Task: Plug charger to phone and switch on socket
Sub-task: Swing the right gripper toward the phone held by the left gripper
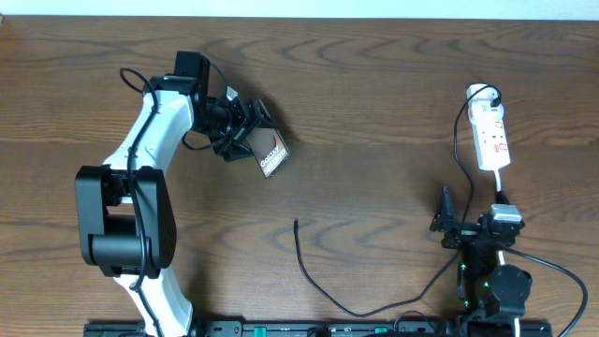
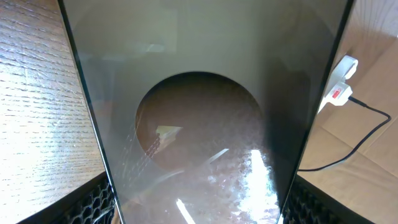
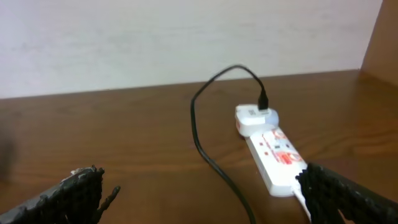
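Observation:
The phone's loose end (image 1: 272,166) sticks out from my left gripper, to the left of my right gripper in the overhead view. My right gripper needs to swing outward and across onto it.
My left gripper (image 1: 245,133) is shut on the phone (image 1: 270,153) at the table's upper left. The phone's glass (image 2: 205,124) fills the left wrist view between the two fingers, its dark oval in the middle. The charger (image 1: 309,271) is a thin black cable on the table; its free plug tip (image 1: 296,223) lies near the centre. The white socket strip (image 1: 491,136) lies at the right with a white plug in its far end; it also shows in the right wrist view (image 3: 277,158). My right gripper (image 1: 460,223) is open and empty, just in front of the strip.
The charger cable (image 3: 205,143) runs from the white plug (image 3: 255,118) down past my right gripper. The socket (image 2: 339,84) shows small at the right of the left wrist view. A pale wall stands behind the table's far edge (image 3: 186,87).

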You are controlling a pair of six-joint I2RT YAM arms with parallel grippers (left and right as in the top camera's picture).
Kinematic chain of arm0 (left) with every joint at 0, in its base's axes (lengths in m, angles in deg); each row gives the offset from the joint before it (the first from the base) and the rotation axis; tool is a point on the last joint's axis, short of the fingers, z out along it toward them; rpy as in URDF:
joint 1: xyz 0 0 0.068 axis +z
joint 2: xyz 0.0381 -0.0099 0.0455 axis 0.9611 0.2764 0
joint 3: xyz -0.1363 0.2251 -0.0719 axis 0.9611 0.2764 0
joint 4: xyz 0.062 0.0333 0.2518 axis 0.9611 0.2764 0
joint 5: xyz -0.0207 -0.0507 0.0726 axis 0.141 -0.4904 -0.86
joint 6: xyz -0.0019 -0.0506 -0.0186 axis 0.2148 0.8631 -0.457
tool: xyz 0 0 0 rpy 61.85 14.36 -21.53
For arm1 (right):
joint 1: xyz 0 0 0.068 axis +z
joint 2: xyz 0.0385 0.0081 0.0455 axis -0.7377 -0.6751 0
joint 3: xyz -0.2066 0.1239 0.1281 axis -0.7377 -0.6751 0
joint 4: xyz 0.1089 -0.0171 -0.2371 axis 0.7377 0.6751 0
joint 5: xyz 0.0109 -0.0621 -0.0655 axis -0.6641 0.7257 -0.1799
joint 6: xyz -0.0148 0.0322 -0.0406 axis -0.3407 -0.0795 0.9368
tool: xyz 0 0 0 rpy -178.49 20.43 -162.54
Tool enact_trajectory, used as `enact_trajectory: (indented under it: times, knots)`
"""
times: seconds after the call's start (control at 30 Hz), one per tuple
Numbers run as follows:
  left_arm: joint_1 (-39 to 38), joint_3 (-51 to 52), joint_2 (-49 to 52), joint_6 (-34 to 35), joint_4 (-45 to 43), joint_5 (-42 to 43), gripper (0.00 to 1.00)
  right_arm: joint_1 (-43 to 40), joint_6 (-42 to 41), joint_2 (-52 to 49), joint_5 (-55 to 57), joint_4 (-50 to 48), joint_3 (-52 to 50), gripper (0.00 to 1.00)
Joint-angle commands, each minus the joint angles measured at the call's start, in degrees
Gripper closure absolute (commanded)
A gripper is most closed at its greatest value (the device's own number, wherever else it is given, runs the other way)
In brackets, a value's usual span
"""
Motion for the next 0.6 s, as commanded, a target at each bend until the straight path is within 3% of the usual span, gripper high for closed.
enact_trajectory:
  times: [0.0, 0.1, 0.23, 0.33, 0.57]
  knots:
    - [0.1, -1.2, -1.8, -0.6, -0.2, 1.4, 0.93, 0.0, -2.6, 0.3, -5.9, -6.2, -0.1, 0.01]
    - [0.1, -1.2, -1.8, 0.6, -0.4, 1.8, 0.93, 0.0, -7.5, 0.2, -12.2, -8.0, 2.5, 0.01]
    - [0.1, -1.2, -1.8, 0.8, -2.6, 6.3, 0.93, 0.0, -14.8, -5.5, -17.5, 2.5, 13.7, 0.01]
    - [0.1, -1.2, -1.8, 3.2, -3.0, 6.2, 0.93, 0.0, -14.7, -14.0, -21.5, 8.1, 22.9, 0.01]
    - [0.1, -1.2, -1.8, 6.1, -3.1, 5.8, 0.93, 0.3, -14.6, -44.8, -38.6, 23.7, 47.8, 0.01]
